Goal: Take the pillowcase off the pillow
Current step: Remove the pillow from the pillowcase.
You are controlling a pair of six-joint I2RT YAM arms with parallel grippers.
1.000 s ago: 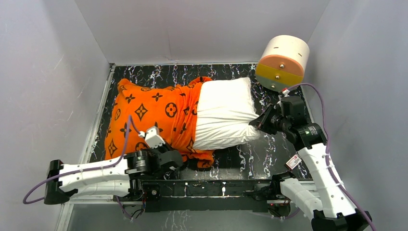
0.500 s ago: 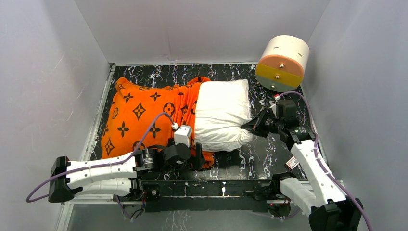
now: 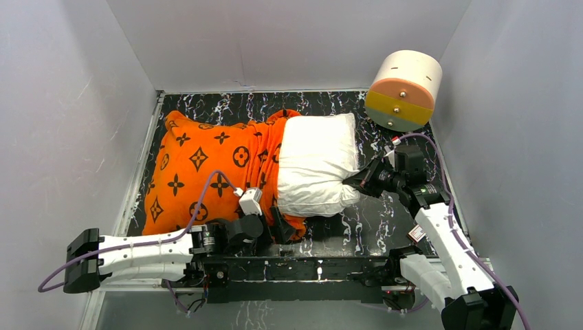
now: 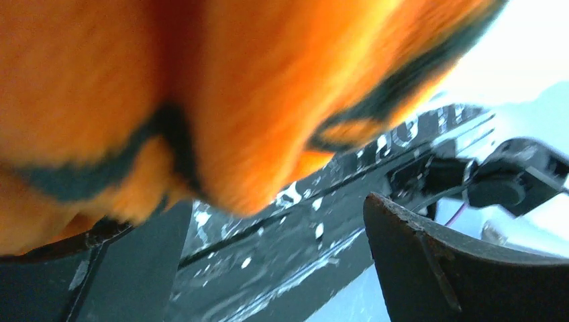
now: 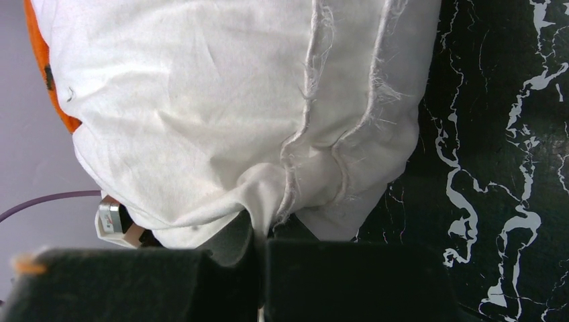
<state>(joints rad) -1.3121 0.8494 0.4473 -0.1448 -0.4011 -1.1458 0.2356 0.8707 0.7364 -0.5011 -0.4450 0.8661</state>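
Note:
The pillowcase (image 3: 199, 161) still covers the other half of the pillow, so my right gripper will move a little to the right in the top view and let go of the pillow's bunched fold (image 3: 342, 179).
The orange pillowcase (image 3: 199, 161) with black motifs covers the left part of the white pillow (image 3: 316, 161), whose right half sticks out bare. My left gripper (image 3: 271, 223) stands open at the pillowcase's near edge. In the left wrist view the orange pillowcase (image 4: 201, 87) hangs blurred just past the spread fingers (image 4: 456, 268) of the left gripper (image 4: 282, 268), with nothing between them. My right gripper (image 3: 357, 182) is shut on the pillow's near right corner. The right wrist view shows the right gripper (image 5: 265, 231) pinching a bunched fold of the pillow (image 5: 221, 100).
A white and orange round drum (image 3: 404, 88) leans at the back right corner. White walls close in the black marbled tabletop (image 3: 385, 213) on three sides. A black rail (image 3: 302, 265) with the arm bases runs along the near edge.
My left gripper has opened, let go of the pillowcase and shifted right along its near edge. The right gripper has moved slightly left and nearer, still holding the pillow corner.

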